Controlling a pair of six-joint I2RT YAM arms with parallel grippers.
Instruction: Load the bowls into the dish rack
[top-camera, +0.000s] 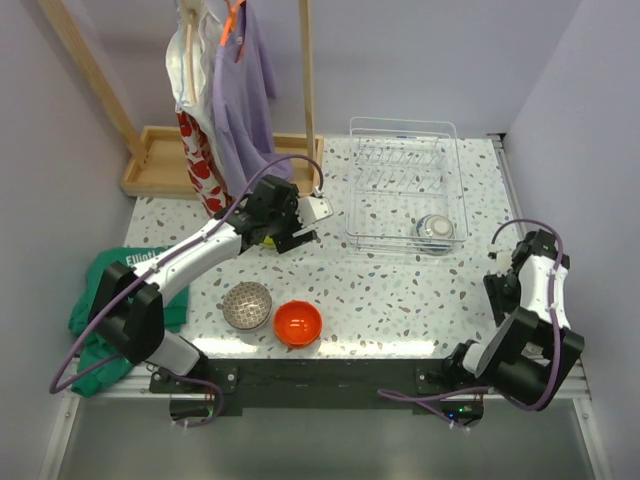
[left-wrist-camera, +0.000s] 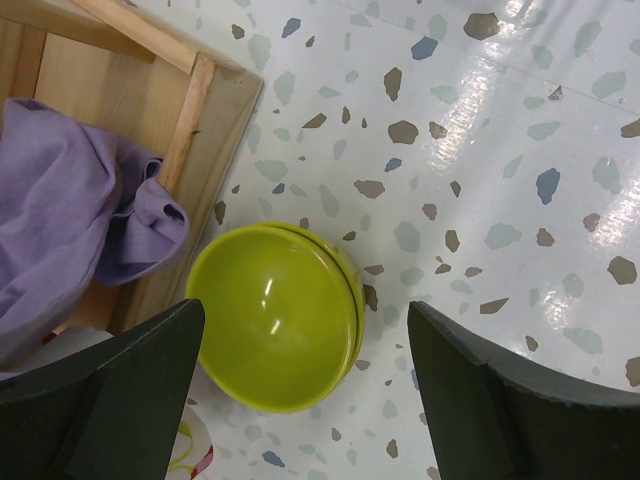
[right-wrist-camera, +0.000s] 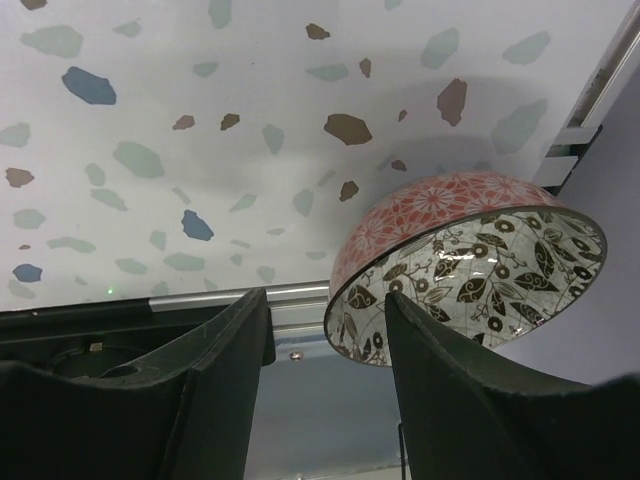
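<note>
My right gripper will next stay almost where it is, astride the patterned bowl's rim with one finger already inside the bowl, and it will close onto the bowl's near end (right-wrist-camera: 335, 318).
The lime green bowl (left-wrist-camera: 275, 315) sits upright on the table beside the wooden tray; from above only its edge (top-camera: 268, 238) shows. My left gripper (left-wrist-camera: 305, 310) hovers over it, open wide, the bowl nearer the left finger. A patterned bowl (right-wrist-camera: 440, 215), pinkish outside with dark leaves inside, stands tilted near the table's near right corner. My right gripper (right-wrist-camera: 325, 300) is open astride its rim, the right finger (right-wrist-camera: 470, 400) inside and the left one clear. The dish rack (top-camera: 402, 122) stands at the back right. The grey speckled bowl (top-camera: 247, 305) and orange-red bowl (top-camera: 297, 322) sit at the front.
A pale round dish (top-camera: 435, 230) rests in the rack's near right corner. The wooden tray (top-camera: 160, 160) with posts carries hanging clothes, and a purple garment (left-wrist-camera: 70, 220) drapes close to the green bowl. A green cloth (top-camera: 110, 285) lies at the left. The table's metal rail (right-wrist-camera: 240, 297) runs just behind my right fingers.
</note>
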